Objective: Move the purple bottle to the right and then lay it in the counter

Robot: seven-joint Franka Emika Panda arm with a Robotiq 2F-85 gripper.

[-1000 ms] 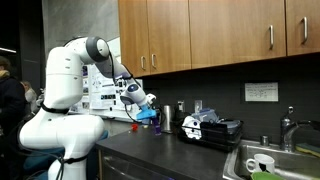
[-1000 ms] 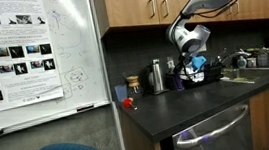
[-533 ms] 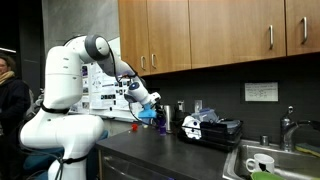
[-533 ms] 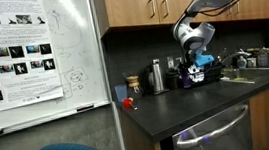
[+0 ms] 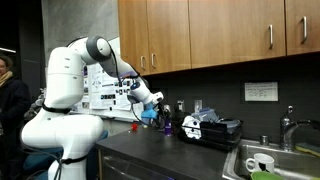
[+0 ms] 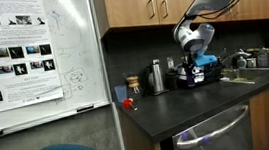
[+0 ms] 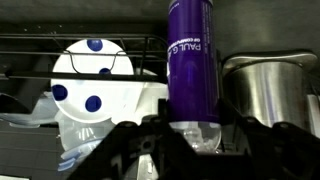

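The gripper will next lower the purple bottle [image 7: 190,55] away from the dish rack onto the open dark counter and let go of it, because the bottle still hangs above that counter.
In the wrist view my gripper [image 7: 190,140] is shut on the purple bottle [image 7: 190,55]. Its fingers clamp the bottle's clear end, and the purple body with white lettering runs up the frame. In both exterior views the gripper [image 5: 156,113] [image 6: 198,68] hangs a little above the dark counter [image 5: 150,152] [image 6: 198,105], next to the dish rack. The bottle shows as a small dark shape under the gripper [image 5: 163,122]. In the exterior view with the whiteboard I can make the bottle out.
A black dish rack [image 5: 216,131] holds a white blue-dotted item [image 7: 92,75]. A steel canister [image 6: 156,77] [image 7: 268,95] stands at the back wall beside a small jar [image 6: 171,77]. A red thing [image 6: 128,103] lies near the counter's end. The sink [image 5: 272,164] is beyond the rack.
My gripper has carried the bottle sideways along the counter toward the dish rack. Nothing else on the counter has moved.
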